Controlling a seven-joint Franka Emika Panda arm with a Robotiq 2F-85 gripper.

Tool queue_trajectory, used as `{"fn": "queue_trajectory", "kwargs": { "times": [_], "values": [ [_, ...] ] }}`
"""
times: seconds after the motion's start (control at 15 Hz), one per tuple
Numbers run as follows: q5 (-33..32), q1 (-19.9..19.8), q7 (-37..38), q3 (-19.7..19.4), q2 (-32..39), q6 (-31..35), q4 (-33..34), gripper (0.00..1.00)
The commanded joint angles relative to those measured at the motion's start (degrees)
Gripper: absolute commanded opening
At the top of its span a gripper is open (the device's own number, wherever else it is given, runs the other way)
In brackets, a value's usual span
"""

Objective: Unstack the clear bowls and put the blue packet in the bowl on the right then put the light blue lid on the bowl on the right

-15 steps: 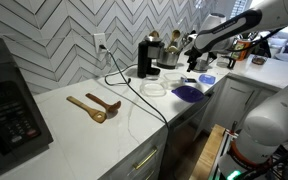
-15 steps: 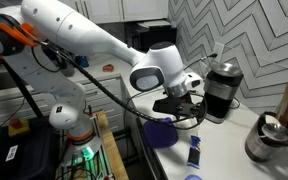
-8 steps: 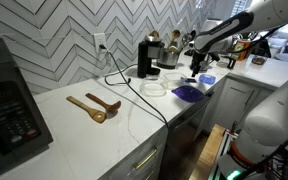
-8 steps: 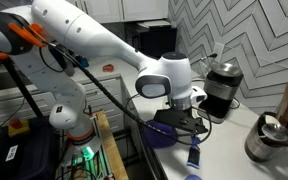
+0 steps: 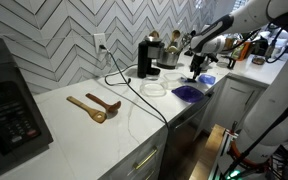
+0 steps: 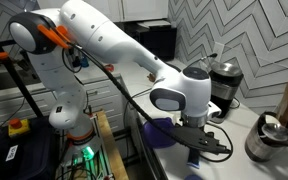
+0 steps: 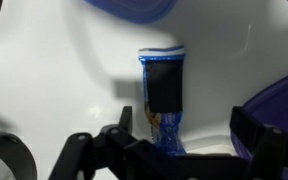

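I will lower my gripper onto the near end of the blue packet [image 7: 166,123] and close next, because the packet lies flat between my open fingers.
The blue packet [image 7: 164,95] lies flat on the white counter, straight below my gripper [image 7: 184,135]. The jaws are open and empty, one on each side of the packet's near end, not touching it. In an exterior view the gripper [image 6: 200,146] hangs low over the packet [image 6: 194,157]. The clear bowls [image 5: 155,87] sit side by side on the counter beside the black coffee maker. The light blue lid [image 5: 207,79] lies near the counter's edge, close to the gripper [image 5: 195,71].
A larger dark blue-purple flat thing [image 5: 187,93] lies by the packet and shows in the other exterior view [image 6: 162,133]. Two wooden spoons [image 5: 93,105] lie mid-counter. A black coffee maker [image 5: 144,57], its cable and metal pots [image 6: 267,138] stand at the back.
The arm has swung over and come down, so the open gripper now sits just above the blue packet. The packet, bowls and lid have not moved.
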Motion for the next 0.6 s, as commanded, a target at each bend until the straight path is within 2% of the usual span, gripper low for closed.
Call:
{"fn": "queue_trajectory", "kwargs": {
  "times": [0.0,0.07,0.13,0.2,0.27,0.53],
  "values": [
    [8.05,-1.98,-8.95,1.31,5.62,-1.00,4.90,1.00],
    [9.74,-2.53,-10.70,1.75,6.77,-1.47,5.84,0.95],
    [11.53,-3.11,-12.53,2.28,7.62,-2.05,6.64,0.87],
    [13.24,-3.72,-13.94,2.86,8.39,-2.94,7.54,0.71],
    [14.89,-4.38,-15.50,3.44,9.13,-4.21,8.36,0.71],
    [18.37,-6.70,-18.91,5.10,11.68,-8.77,11.36,0.38]
  ]
}}
